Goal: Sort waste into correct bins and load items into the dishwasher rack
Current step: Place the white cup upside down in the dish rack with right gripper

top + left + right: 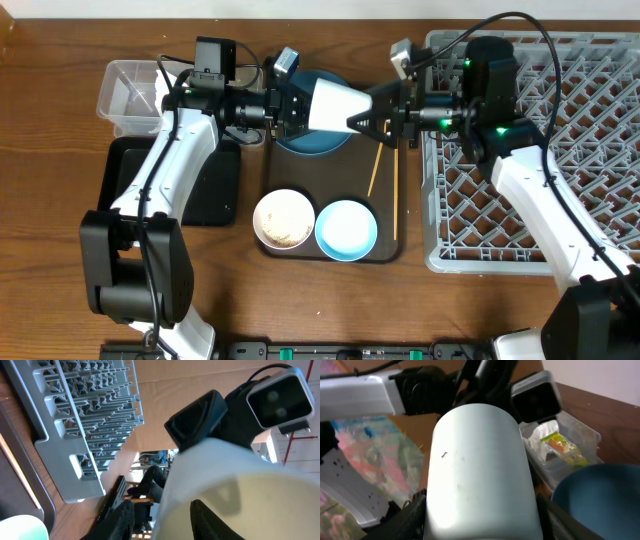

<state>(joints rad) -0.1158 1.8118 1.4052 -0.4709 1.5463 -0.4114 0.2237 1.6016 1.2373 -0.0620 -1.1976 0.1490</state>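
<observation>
I will next move my right gripper over the side of the rack by the brown tray, tilt it down and lower it to let go of the cup (335, 103), because there are empty slots there.
A small white cup (335, 103) hangs on its side above the dark blue dish (312, 146), between my two grippers. My right gripper (372, 115) is shut on it; in the right wrist view its dark fingers (402, 520) press both sides of the cup (480, 460). My left gripper (298, 106) is at the cup's mouth, open. In the left wrist view one finger sits inside the cup (240, 490) and the other outside, with a gap to the rim. The grey dishwasher rack (560, 150) lies at the right. Two chopsticks (394, 190) lie on the brown tray.
A white bowl (283, 220) with food scraps and a light blue bowl (346, 230) stand on the brown serving tray (388, 252). The clear tub (130, 90) at the back left holds the napkin (538, 436) and wrapper (560, 444). A black tray (215, 190) lies under my left arm.
</observation>
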